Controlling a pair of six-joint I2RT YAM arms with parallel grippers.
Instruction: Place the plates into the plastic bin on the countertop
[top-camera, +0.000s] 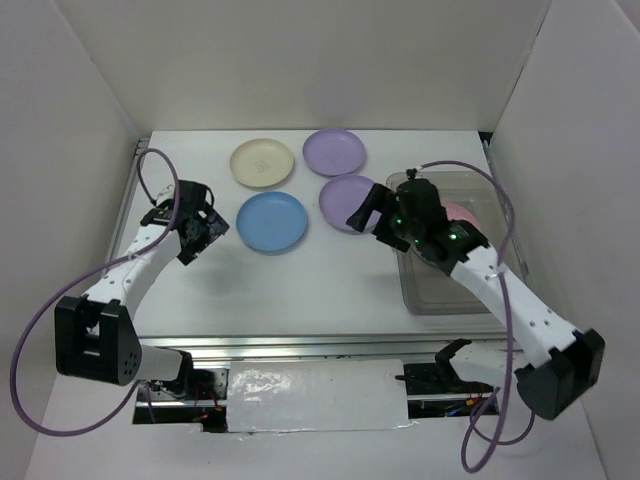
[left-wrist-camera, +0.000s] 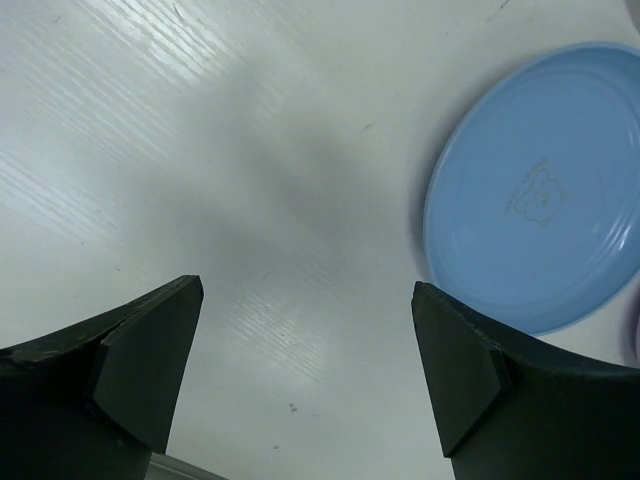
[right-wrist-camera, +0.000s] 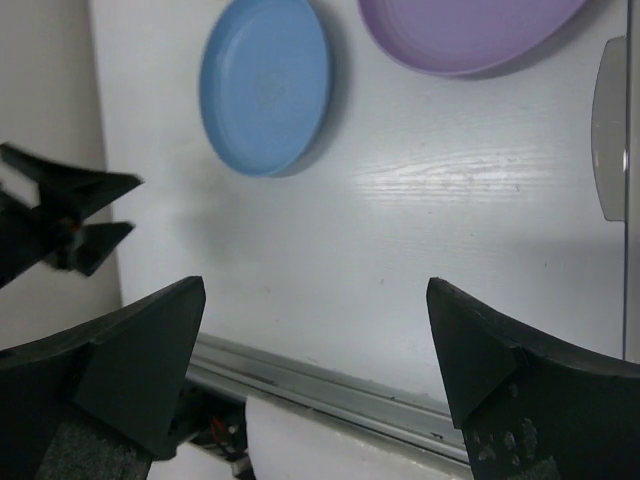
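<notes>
My left gripper will next go down and move toward the blue plate, so that my fingertips are on both sides of its nearest rim (left-wrist-camera: 428, 246).
Four plates lie on the white countertop (top-camera: 330, 285): cream (top-camera: 263, 162), lilac (top-camera: 335, 152), a second lilac (top-camera: 343, 200) and blue (top-camera: 272, 222). A pink plate (top-camera: 462, 212) lies in the plastic bin (top-camera: 440, 298) at the right, partly hidden by my right arm. My left gripper (top-camera: 205, 238) is open and empty, left of the blue plate (left-wrist-camera: 545, 190). My right gripper (top-camera: 368, 222) is open and empty, over the second lilac plate's right edge. In the right wrist view the blue plate (right-wrist-camera: 265, 85) and a lilac plate (right-wrist-camera: 470, 30) show. The yellow-orange and strawberry plates are out of view.
White walls enclose the countertop on three sides. A metal rail (right-wrist-camera: 330, 385) runs along the near edge. The bin's rim (right-wrist-camera: 608, 130) shows at the right of the right wrist view, and my left gripper (right-wrist-camera: 60, 215) at its left.
</notes>
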